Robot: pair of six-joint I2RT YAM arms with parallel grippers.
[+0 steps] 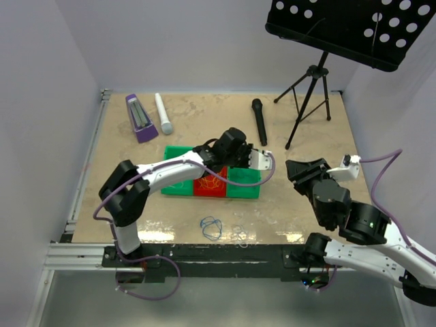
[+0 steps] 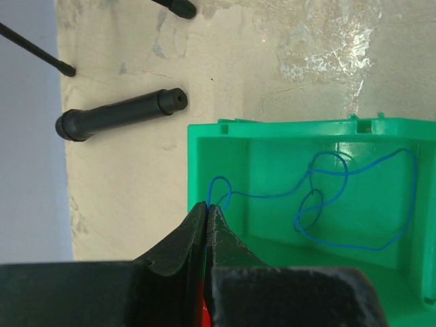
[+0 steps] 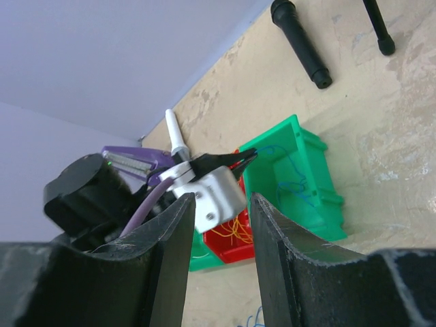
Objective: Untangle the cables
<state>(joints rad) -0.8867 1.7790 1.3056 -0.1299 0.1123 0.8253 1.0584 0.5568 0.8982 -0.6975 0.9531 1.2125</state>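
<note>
Next, I should move my left gripper back and down into the green bin to release the blue cable, because the green bin's bottom is below and back from it.
One blue cable point(image 2: 266, 197) lies looped inside the right green bin point(image 2: 272, 126). My left gripper point(image 2: 208, 204) is shut on one end loop of it at the bin's rim. In the right wrist view the left gripper point(image 3: 253, 155) points into that green bin point(image 3: 320, 204). Orange-yellow cables point(image 1: 208, 181) lie in the red bin point(image 1: 206, 191). A blue cable loop point(image 1: 211, 227) and a thin white cable point(image 1: 239, 235) rest on the table near the front edge. My right gripper point(image 1: 300, 170) hovers to the right of the bins, open and holding nothing.
A second green bin point(image 1: 176, 178) sits left of the red one. At the back lie a black microphone point(image 1: 259, 121), a white microphone point(image 1: 163, 113) and a purple metronome point(image 1: 139, 117). A black music stand point(image 1: 310, 95) rises at the back right.
</note>
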